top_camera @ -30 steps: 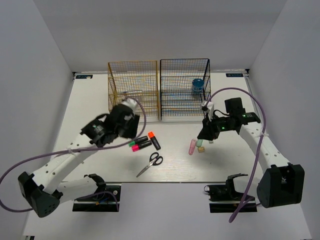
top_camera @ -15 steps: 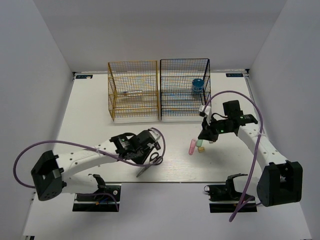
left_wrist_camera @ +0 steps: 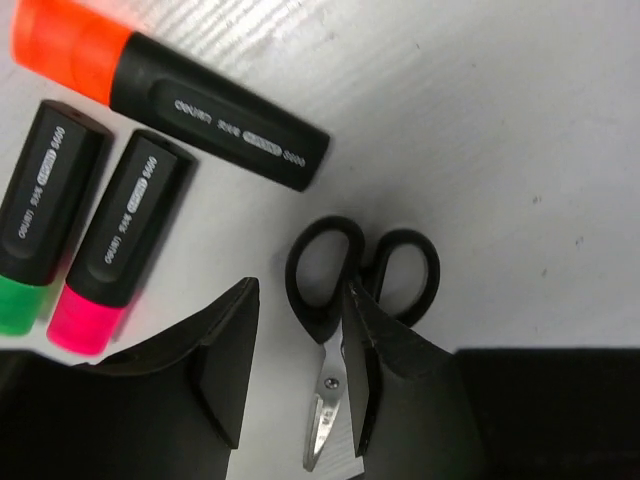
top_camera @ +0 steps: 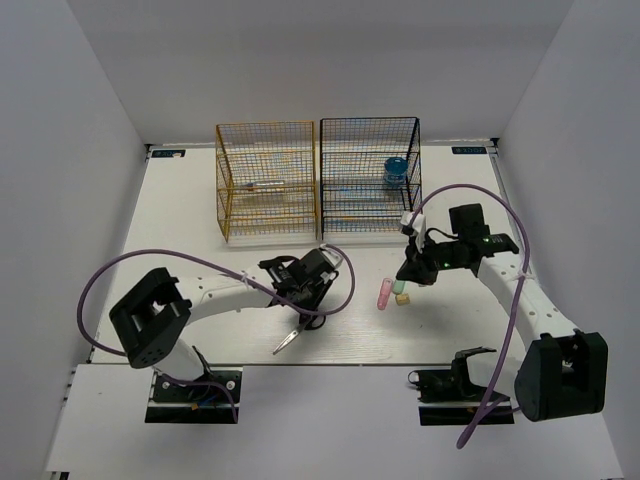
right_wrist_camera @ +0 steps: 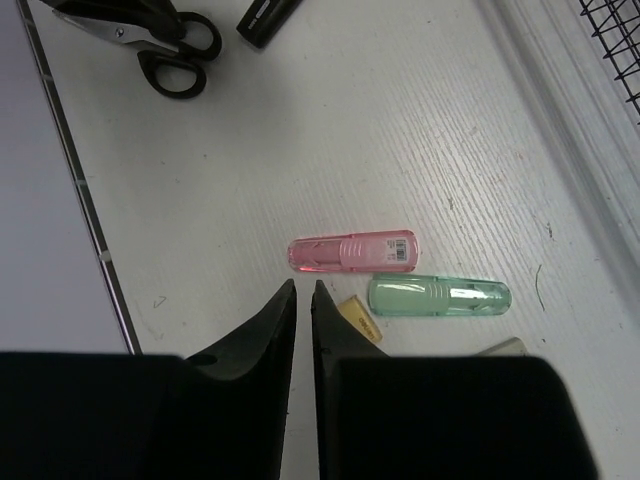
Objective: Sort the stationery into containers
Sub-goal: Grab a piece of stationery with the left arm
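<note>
Next, my left gripper will lower onto the scissors' handle loop nearer the highlighters, its fingers astride the loop's outer rim, since that rim shows between the open fingers.
My left gripper (left_wrist_camera: 300,300) is open and low over the black-handled scissors (left_wrist_camera: 360,275), one finger on each side of the blades just below the handles. Three black highlighters lie beside it with orange (left_wrist_camera: 200,95), green (left_wrist_camera: 45,215) and pink (left_wrist_camera: 120,245) caps. In the top view my left gripper (top_camera: 303,303) hides them, and only the scissors' blade (top_camera: 286,341) shows. My right gripper (right_wrist_camera: 303,288) is shut and empty, just short of the pink stick (right_wrist_camera: 352,252) and green stick (right_wrist_camera: 440,296). In the top view it (top_camera: 412,275) hangs over them (top_camera: 384,292).
The gold rack (top_camera: 265,180) and black rack (top_camera: 368,175) stand side by side at the back. A blue jar (top_camera: 395,172) sits in the black rack and a thin tube (top_camera: 262,186) in the gold one. A small yellow piece (right_wrist_camera: 358,318) lies by the sticks.
My left arm has swung down from in front of the gold rack to the scissors and highlighters, gripper open. My right arm has barely moved.
</note>
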### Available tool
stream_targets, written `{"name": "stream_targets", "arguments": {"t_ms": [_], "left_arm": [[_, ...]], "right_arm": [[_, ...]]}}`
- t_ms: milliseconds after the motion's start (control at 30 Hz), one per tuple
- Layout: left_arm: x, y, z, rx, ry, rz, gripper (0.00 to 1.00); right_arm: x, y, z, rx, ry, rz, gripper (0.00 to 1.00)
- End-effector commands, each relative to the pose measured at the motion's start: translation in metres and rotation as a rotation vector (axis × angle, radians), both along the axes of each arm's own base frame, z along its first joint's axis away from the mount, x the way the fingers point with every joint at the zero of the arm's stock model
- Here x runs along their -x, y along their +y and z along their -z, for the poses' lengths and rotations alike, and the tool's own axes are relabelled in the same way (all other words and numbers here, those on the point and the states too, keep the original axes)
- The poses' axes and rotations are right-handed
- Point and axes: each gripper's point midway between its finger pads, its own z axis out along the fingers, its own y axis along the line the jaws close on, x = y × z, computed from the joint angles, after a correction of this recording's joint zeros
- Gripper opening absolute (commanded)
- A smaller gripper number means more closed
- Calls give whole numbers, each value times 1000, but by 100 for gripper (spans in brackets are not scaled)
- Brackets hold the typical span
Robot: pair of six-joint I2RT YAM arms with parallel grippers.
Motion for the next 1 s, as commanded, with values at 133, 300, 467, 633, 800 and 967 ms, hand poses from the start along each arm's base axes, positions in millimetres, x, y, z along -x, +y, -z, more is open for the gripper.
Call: {"name": "stream_targets", "arguments": {"t_ms": [133, 300, 467, 633, 800, 967], "left_arm": [[-21, -17, -2, 87, 1, -38, 48], [-21, -17, 3, 88, 24, -41, 46], [-10, -15, 18, 68, 96, -34, 43], [6, 0, 33, -41, 170, -31, 37], [19, 11, 48, -95, 237, -31, 5], [13, 4, 28, -71, 208, -17, 0]], "right_arm": [[4, 1, -7, -40, -23, -23, 16], [4, 0, -7, -46, -19, -17, 16], [3, -3, -7, -48, -17, 0, 16], [1, -3, -11, -61, -23, 7, 16], [1, -5, -16, -77, -28, 17, 16], [1, -6, -18, -91, -27, 23, 16]]}}
